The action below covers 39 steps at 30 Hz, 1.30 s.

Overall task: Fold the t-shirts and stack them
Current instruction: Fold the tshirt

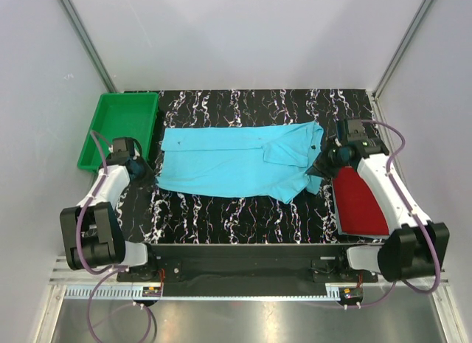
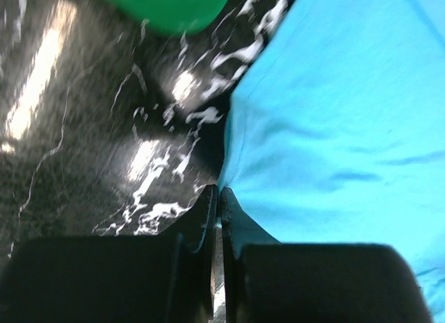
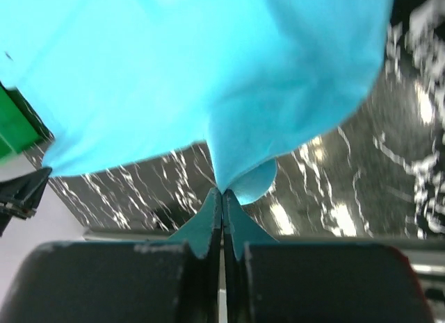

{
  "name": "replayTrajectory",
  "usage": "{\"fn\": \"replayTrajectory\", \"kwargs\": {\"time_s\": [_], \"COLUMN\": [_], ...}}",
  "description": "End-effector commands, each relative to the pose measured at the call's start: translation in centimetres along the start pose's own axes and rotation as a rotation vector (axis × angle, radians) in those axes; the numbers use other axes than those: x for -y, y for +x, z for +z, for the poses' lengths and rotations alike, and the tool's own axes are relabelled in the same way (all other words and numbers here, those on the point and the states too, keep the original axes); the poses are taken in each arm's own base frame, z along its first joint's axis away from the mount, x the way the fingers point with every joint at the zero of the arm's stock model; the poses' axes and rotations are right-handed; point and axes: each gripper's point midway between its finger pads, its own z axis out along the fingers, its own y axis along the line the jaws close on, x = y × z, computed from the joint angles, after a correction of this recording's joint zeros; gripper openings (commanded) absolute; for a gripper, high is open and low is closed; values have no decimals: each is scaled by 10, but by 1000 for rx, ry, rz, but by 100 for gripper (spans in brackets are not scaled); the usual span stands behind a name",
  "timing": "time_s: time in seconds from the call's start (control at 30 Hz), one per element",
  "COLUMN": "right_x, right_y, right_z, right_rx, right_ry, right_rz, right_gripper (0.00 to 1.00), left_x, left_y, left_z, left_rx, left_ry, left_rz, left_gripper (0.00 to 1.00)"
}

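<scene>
My left gripper holds the turquoise t-shirt's hem. It needs to carry the hem outward beside the green tray next, onto the t-shirt's far part, and then let go, because the t-shirt's near part is unfolded.
A bright turquoise t-shirt (image 1: 236, 162) lies spread across the middle of the black marbled mat, with its right part bunched and folded over. At the shirt's left edge my left gripper (image 1: 145, 171) is shut, and in the left wrist view its tips (image 2: 220, 192) pinch the turquoise t-shirt (image 2: 334, 114) at its hem. My right gripper (image 1: 322, 168) is shut on the shirt's right end. The right wrist view shows the turquoise cloth (image 3: 174, 73) hanging up from the pinch at that gripper (image 3: 222, 192), above the mat. A dark red folded t-shirt (image 1: 360, 203) lies at the right, partly under my right arm.
A green plastic tray (image 1: 122, 125) stands at the back left, close behind my left gripper; the green tray (image 2: 167, 7) shows at the top of the left wrist view. The black marbled mat (image 1: 236, 217) covers the table. White walls and metal posts close in the sides and back.
</scene>
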Motion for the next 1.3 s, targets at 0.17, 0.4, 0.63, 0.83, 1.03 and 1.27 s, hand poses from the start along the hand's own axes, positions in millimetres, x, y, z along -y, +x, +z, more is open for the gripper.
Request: {"fn": "replayTrajectory", "kwargs": {"time_s": [0.17, 0.4, 0.63, 0.83, 1.03, 1.27], "right_x": [-39, -71, -90, -99, -102, -101], "right_y": [-87, -130, -164, -184, -195, -209], "right_z": [14, 34, 57, 76, 87, 95], "right_rx": [100, 102, 103, 91, 81, 92], "right_ry": [-16, -69, -92, -113, -129, -130], "right_rz": [-75, -99, -98, -86, -71, -58], "right_gripper": [0, 0, 0, 0, 0, 0], "left_x": [43, 60, 76, 87, 91, 95], "left_y": [-62, -90, -111, -125, -124, -126], "left_z": [5, 21, 39, 50, 64, 75], "left_rx": [73, 78, 67, 65, 36, 21], "left_ry": [31, 29, 35, 43, 42, 39], "left_rz": [105, 86, 73, 76, 85, 98], "left_gripper": [0, 0, 0, 0, 0, 4]}}
